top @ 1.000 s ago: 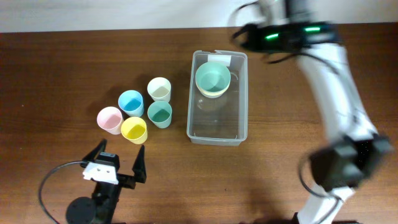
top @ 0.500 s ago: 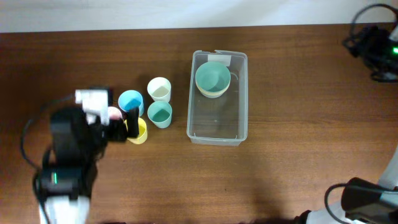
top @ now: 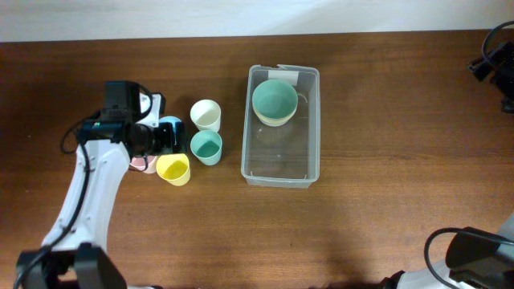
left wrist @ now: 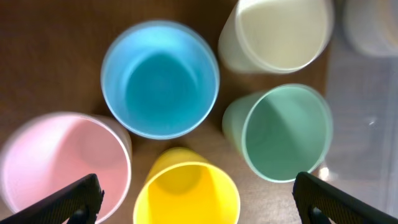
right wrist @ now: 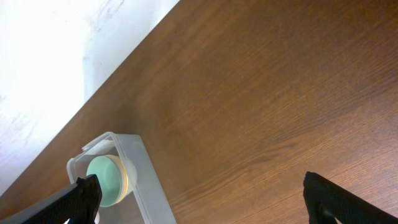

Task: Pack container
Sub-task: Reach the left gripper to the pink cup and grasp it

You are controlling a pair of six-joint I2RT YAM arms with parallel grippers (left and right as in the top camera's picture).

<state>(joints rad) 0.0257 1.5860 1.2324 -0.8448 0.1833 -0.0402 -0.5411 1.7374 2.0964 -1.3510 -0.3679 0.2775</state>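
The left gripper will next shift to the left in the overhead view and go down onto the pink cup's rim farthest from the container, because bare table borders it there.
The clear container lies at mid-table with a teal bowl nested on a cream one at its labelled far end. Five cups cluster to its left: cream, teal, yellow, blue and pink. My left gripper hangs open directly above this cluster, with the yellow cup between its fingertips and the blue cup ahead. My right gripper is open and empty over bare table, far right of the container.
The left arm reaches in from the table's front-left and covers part of the blue and pink cups. The right arm shows only at the far right edge. A white wall borders the table's back edge.
My left arm has swung from the front edge up over the cup cluster. My right arm has pulled away from the container to the far right, and its jaws have spread wider.
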